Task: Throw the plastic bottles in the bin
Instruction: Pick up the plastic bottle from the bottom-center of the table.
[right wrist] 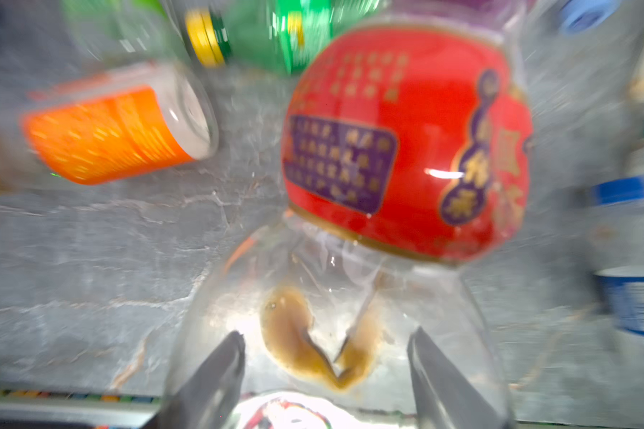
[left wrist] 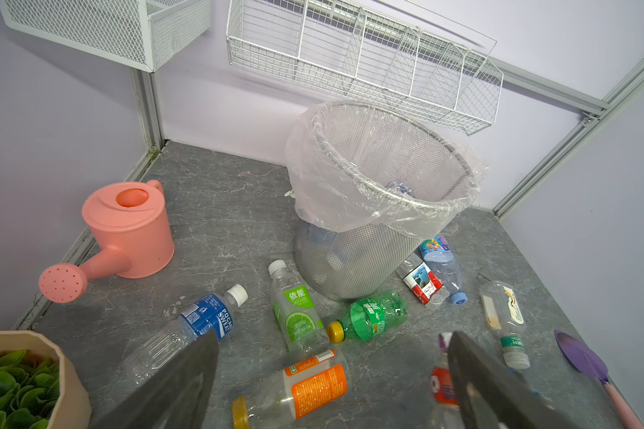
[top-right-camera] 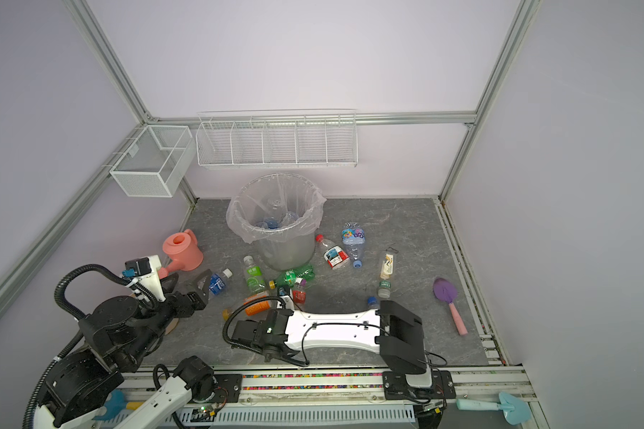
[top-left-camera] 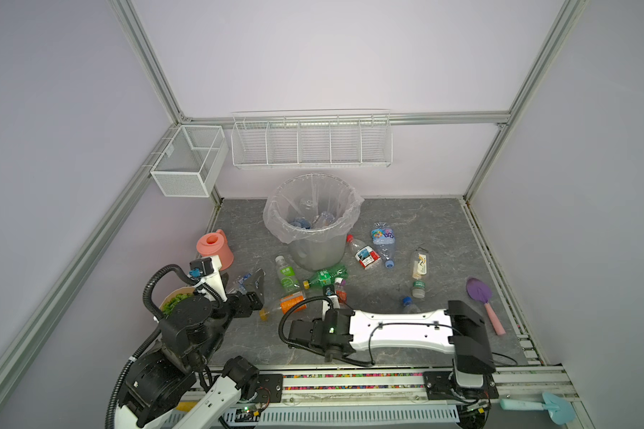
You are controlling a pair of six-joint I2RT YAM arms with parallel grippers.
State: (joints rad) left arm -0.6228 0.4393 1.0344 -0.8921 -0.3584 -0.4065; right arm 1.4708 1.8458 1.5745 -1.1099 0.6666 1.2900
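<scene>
The bin opens only at its top. My right gripper will next move up and outward over the bin's bag-lined opening [top-left-camera: 313, 205] and release the red-labelled bottle [top-left-camera: 341, 294] there.
The grey bin [top-left-camera: 317, 253] [left wrist: 350, 267], lined with a clear bag, stands at the back with bottles inside. Several plastic bottles lie on the floor before it. My right gripper [right wrist: 326, 356] is shut on the clear base of the red-labelled bottle [right wrist: 406, 141] [top-left-camera: 341, 294]. Close by are the orange-labelled bottle [top-left-camera: 289, 302] [right wrist: 108, 137], the green bottle [top-left-camera: 326, 276] and the lime-labelled bottle [top-left-camera: 286, 276]. My left gripper [left wrist: 333, 334] [top-right-camera: 188, 280] hangs open and holds nothing, beside the blue-labelled bottle [left wrist: 201, 319] [top-right-camera: 218, 282].
A pink watering can [top-left-camera: 216, 249] and a potted plant [left wrist: 19, 379] are at the left. More bottles [top-left-camera: 365, 254] [top-left-camera: 419, 273] lie right of the bin. A purple trowel [top-left-camera: 484, 301] lies at the right. White wire baskets [top-left-camera: 311, 141] hang on the walls.
</scene>
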